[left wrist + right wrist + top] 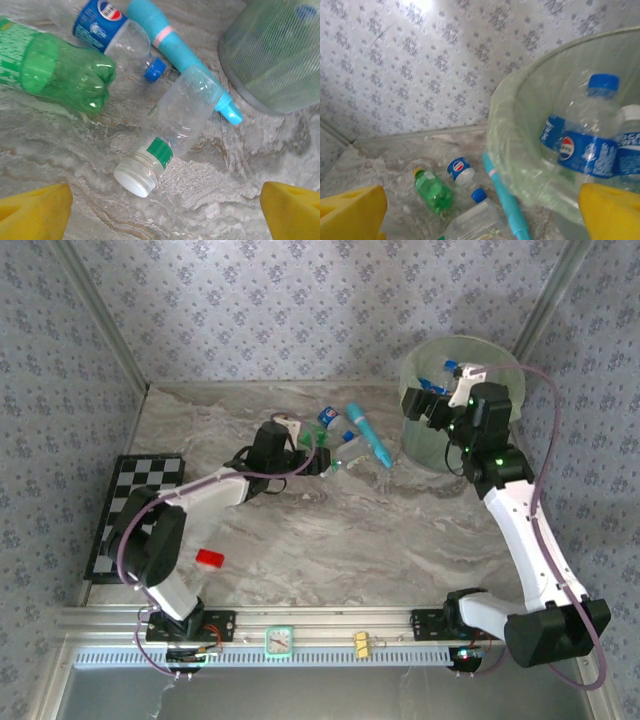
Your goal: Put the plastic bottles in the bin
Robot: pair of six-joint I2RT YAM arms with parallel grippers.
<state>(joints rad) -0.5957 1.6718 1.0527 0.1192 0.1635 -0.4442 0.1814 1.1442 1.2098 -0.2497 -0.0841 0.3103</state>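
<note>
The green-banded bottle's shoulder [343,457] [169,134] lies at a slant, below and outward of my left gripper. My left gripper will next lower its open fingers outward, turn to match and close around it.
Three plastic bottles lie on the marble table: a green one [60,75], a clear one with a blue label and blue cap [107,30], and a clear one with a green band and white cap [172,130]. My left gripper [165,210] hovers just short of that white cap, open, its yellow fingertips [35,210] wide apart with nothing between them. The pale green bin [480,355] stands at the back right with blue-labelled bottles [590,145] inside. My right gripper [422,405] hangs over the bin's left rim [520,150], open and empty.
A teal pen-like tube [185,50] lies between the bottles and the bin [275,55], touching the clear bottle. A chessboard [135,510] sits at the left edge and a small red block [209,558] lies near the left arm's base. Patterned walls close the back and sides.
</note>
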